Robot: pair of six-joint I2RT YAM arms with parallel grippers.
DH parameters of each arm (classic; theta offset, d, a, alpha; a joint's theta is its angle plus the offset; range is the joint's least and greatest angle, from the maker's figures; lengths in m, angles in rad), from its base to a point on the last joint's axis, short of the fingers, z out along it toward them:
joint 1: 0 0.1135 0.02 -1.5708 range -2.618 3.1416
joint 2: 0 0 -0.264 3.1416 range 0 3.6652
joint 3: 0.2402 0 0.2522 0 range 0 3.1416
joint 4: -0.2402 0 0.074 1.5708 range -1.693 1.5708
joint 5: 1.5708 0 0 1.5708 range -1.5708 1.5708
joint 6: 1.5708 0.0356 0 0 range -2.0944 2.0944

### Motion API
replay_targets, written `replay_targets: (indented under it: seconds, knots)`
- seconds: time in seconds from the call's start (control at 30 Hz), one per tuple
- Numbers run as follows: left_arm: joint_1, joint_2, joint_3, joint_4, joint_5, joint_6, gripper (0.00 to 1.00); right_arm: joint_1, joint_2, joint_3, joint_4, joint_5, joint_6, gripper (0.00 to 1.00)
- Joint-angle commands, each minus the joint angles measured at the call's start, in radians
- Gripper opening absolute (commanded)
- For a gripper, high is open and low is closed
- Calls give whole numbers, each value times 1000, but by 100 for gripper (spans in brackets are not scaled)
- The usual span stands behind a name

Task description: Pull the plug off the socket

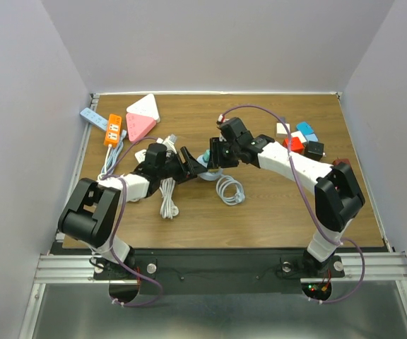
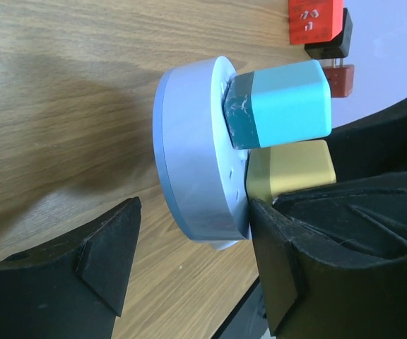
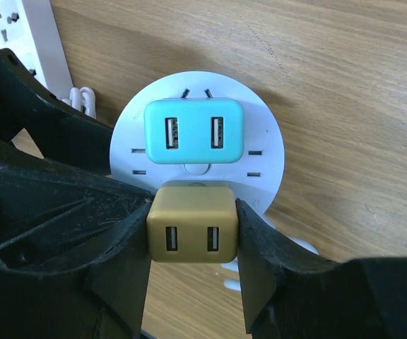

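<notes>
The olive plug in my right gripper should come off the socket next and go over the bare table [image 1: 326, 144] beside the black plug. I will release it there because loose plugs lie there.
A round white socket [image 3: 267, 152] is held up above the wooden table, with a teal plug [image 3: 194, 131] and an olive plug [image 3: 193, 224] stuck in its face. My right gripper [image 3: 193, 233] is shut on the olive plug, one finger on each side. In the left wrist view the socket [image 2: 189, 162] sits between my left gripper's [image 2: 193, 212] fingers. One finger touches its face edge and the other stands apart, so the gripper is open. Both grippers meet at the socket [image 1: 205, 164] mid-table in the top view.
An orange power strip [image 1: 112, 129], a blue strip [image 1: 92, 117] and pink and white triangular sockets [image 1: 141, 116] lie back left. Coiled white cables [image 1: 230, 191] lie near the socket. Several coloured plugs [image 1: 301, 140] sit back right. A white power strip [image 3: 30, 35] lies beside the socket.
</notes>
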Motion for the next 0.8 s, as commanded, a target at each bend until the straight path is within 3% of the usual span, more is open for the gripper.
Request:
replay_targets:
  seconds: [0.0,0.13,0.37,0.6,0.63,0.7,0.73,0.77]
  knots:
    - [-10,14,44,64,-8,-19,73,5,-75,53,79,-61,4,0]
    - [-12,8,49,75,-24,-31,69,5,-81,42,79,-71,-6,0]
    - [-12,-17,35,94,-56,-70,51,5,-95,19,80,-80,-27,0]
    - [-12,9,32,134,-44,-126,50,3,-98,10,93,-118,-39,1]
    - [-13,12,30,139,-41,-130,46,3,-98,11,94,-118,-38,0]
    - [-13,23,33,141,-36,-130,23,5,-99,7,97,-117,-36,0]
    - [-13,26,32,141,-33,-128,2,5,-99,8,97,-112,-32,0]
    - [-13,31,33,141,-35,-128,0,5,-99,7,99,-107,-30,0]
